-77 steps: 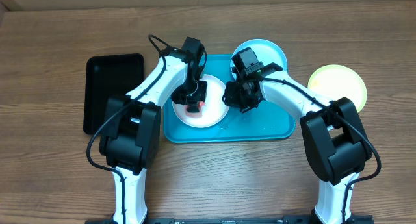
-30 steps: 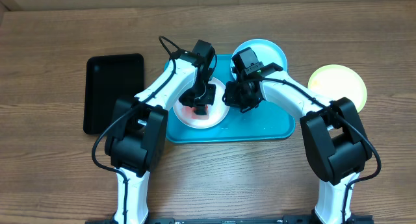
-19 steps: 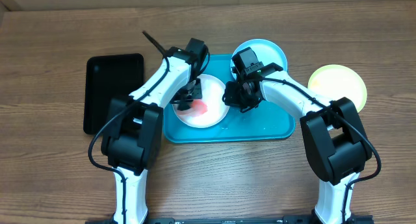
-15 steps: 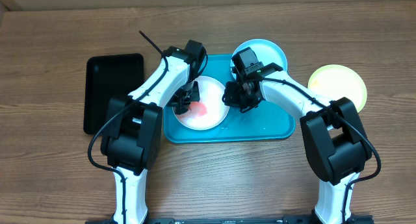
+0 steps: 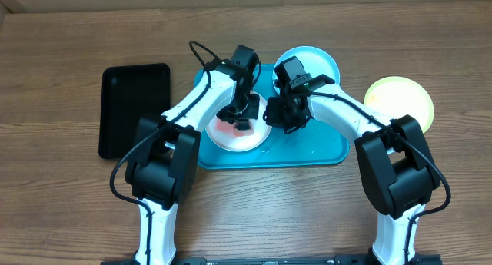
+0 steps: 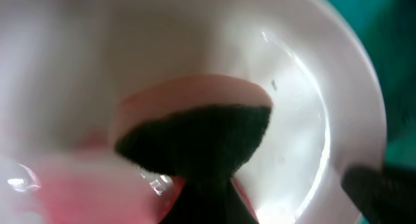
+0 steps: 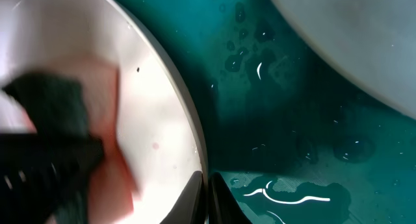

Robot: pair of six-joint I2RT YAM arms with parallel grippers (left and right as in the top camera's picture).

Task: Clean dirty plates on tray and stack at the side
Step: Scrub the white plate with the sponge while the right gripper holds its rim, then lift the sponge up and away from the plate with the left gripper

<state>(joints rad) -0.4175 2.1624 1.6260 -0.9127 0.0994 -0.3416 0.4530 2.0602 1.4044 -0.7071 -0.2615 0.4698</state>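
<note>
Next, my right gripper rises, carries the white plate (image 5: 231,134) across and down onto the yellow-green plate (image 5: 400,101), since that lies to its right in the overhead view.
The white plate (image 5: 231,134) lies on the left half of the turquoise tray (image 5: 307,151), with a red smear (image 6: 58,185) on it. My left gripper (image 5: 243,116) is shut on a dark-faced pink sponge (image 6: 195,136) and presses it on the plate (image 6: 312,87). My right gripper (image 5: 279,116) is shut on the plate's right rim (image 7: 188,120), with its fingertips (image 7: 220,201) pinching the edge. The light-blue plate (image 5: 317,62) lies at the tray's far right corner. The yellow-green plate (image 5: 400,101) lies on the table to the right of the tray.
A black rectangular tray (image 5: 132,107) lies on the wooden table to the left of the turquoise tray. Water drops and puddles (image 7: 292,191) lie on the tray floor by the white plate. The light-blue plate's edge (image 7: 364,49) overhangs the tray.
My left gripper has swept the sponge from the plate's left side back to around its middle. The right gripper has stayed on the rim.
</note>
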